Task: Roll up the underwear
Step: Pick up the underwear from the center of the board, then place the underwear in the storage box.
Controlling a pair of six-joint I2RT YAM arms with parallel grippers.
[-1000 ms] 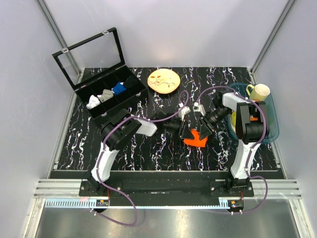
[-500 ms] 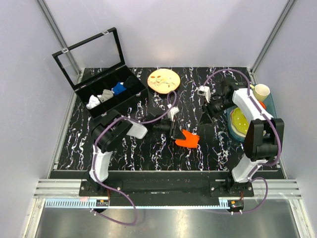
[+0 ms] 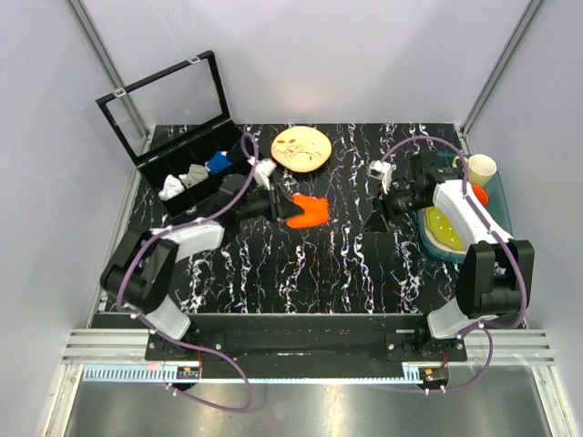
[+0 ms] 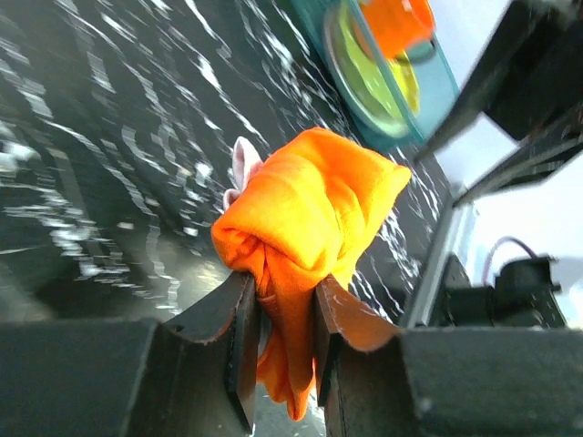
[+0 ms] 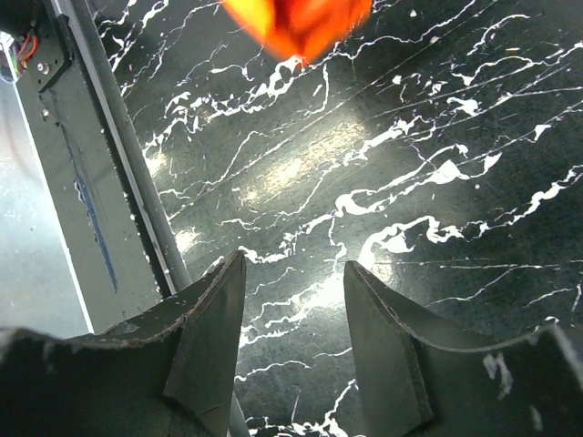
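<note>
The box's near slot (image 3: pixel 188 201) by the white garment is empty, so my left gripper swings to the left in the top view next and releases over it.
The underwear (image 3: pixel 307 210) is a bunched bright orange bundle, held just right of the black box at the back middle of the table. My left gripper (image 3: pixel 281 208) is shut on it. In the left wrist view both fingers (image 4: pixel 244 319) pinch a fold of the underwear (image 4: pixel 310 205), a little white edging shows at its left, and a tail hangs below my left gripper (image 4: pixel 281 296). My right gripper (image 3: pixel 381 217) stands open and empty to the right, apart from the bundle. In the right wrist view only marbled table lies under my right gripper (image 5: pixel 294 266), with the underwear (image 5: pixel 296 23) blurred at the top edge.
A black compartment box (image 3: pixel 239 175) with its lid up holds several small rolled garments at the back left. A wooden plate (image 3: pixel 301 148) lies at the back. A teal bin (image 3: pixel 499 241) at the right holds a yellow plate, an orange cup and a cream mug (image 3: pixel 477 168).
My right gripper let go of the underwear, opened and drew back to the right. My left gripper carried the bundle from the front middle towards the back left, beside the box.
</note>
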